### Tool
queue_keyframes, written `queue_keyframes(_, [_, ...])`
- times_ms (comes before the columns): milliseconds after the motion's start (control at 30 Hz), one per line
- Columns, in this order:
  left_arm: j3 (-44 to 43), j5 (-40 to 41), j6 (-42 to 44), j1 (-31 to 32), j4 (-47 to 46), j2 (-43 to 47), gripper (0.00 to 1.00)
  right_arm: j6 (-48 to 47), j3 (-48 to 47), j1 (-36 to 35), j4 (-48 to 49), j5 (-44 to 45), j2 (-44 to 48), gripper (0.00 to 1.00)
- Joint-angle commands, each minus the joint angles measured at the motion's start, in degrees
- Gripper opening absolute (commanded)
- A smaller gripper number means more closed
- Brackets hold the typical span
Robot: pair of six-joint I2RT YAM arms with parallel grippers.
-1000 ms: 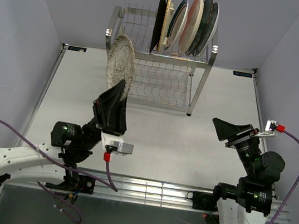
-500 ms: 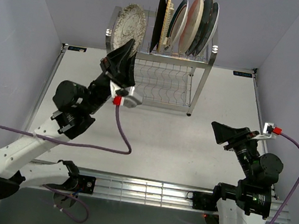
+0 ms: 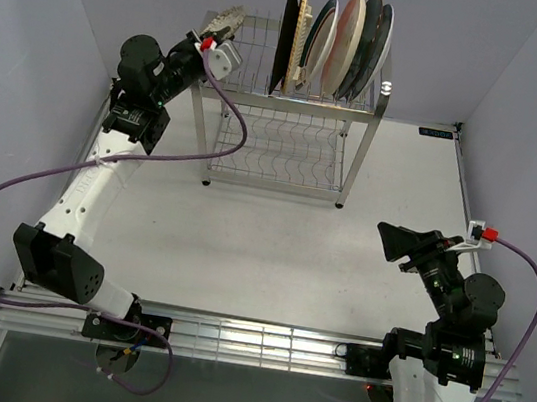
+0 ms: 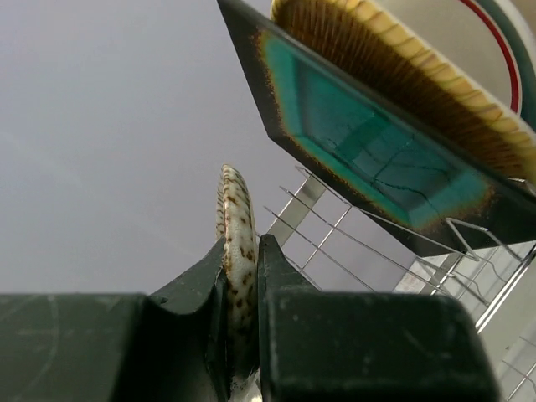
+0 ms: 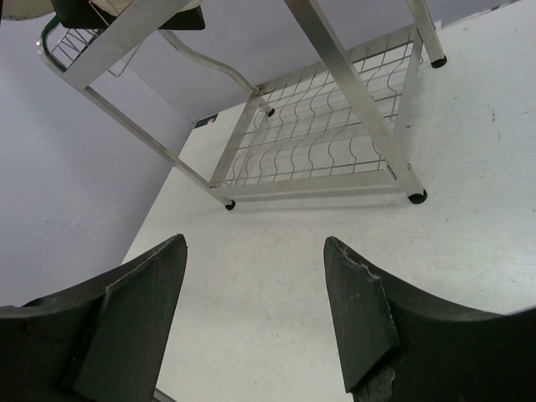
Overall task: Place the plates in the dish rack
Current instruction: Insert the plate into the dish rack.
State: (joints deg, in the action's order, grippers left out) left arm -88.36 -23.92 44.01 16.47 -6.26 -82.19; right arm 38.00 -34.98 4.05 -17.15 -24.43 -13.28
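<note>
The robot's left gripper needs to move toward the black and teal square plate and down to let go of the speckled plate [image 3: 229, 16], because empty wires of the rack's top level are below.
My left gripper [image 3: 217, 29] is shut on the small cream, brown-speckled plate [image 3: 229, 16] and holds it on edge at the left end of the dish rack's [image 3: 360, 114] top tier. In the left wrist view the plate's rim [image 4: 234, 209] stands upright between my fingers [image 4: 276, 276]. The black square plate with teal centre [image 4: 368, 155] is just to its right, then the yellow woven plate [image 4: 394, 59]. Several plates [image 3: 347, 43] stand in the top tier's right half. My right gripper [image 3: 406, 241] is open and empty, low over the table [image 5: 469, 167].
The rack's lower wire shelf [image 3: 286, 148] holds nothing; it also shows in the right wrist view [image 5: 322, 134]. Grey walls close in the left, right and back. My left arm's purple cable [image 3: 217, 153] loops in front of the rack's left posts.
My left arm has risen and reached back, carrying the speckled plate from in front of the rack up to the top tier's left end, now edge-on. The right arm has barely moved.
</note>
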Motion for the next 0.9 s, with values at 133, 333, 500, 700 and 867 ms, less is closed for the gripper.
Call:
queue_keyframes(133, [-9.4, -13.1, -5.1, -3.6, 1.0, -2.5, 0.0, -2.5, -0.6, 0.1, 0.3, -3.7, 1.3, 0.72])
queue_keyframes(333, [-10.6, -17.3, -3.5, -3.8, 2.0, -5.0, 0.0, -2.8, -0.2, 0.1, 0.4, -3.6, 1.6, 0.72])
queue_keyframes(500, [-7.7, -18.1, -0.2, -3.6, -0.5, -6.4, 0.0, -3.0, 0.6, 0.1, 0.4, -3.6, 1.5, 0.71])
queue_keyframes(700, [-6.1, -18.5, 2.0, -3.6, -1.7, -8.7, 0.0, -3.7, 0.8, 0.1, 0.5, -3.7, 1.7, 0.71])
queue_keyframes(867, [-7.0, -18.4, 4.0, -3.6, -1.7, -11.1, 0.0, -4.4, 0.3, 0.1, 0.4, -3.9, 1.8, 0.71])
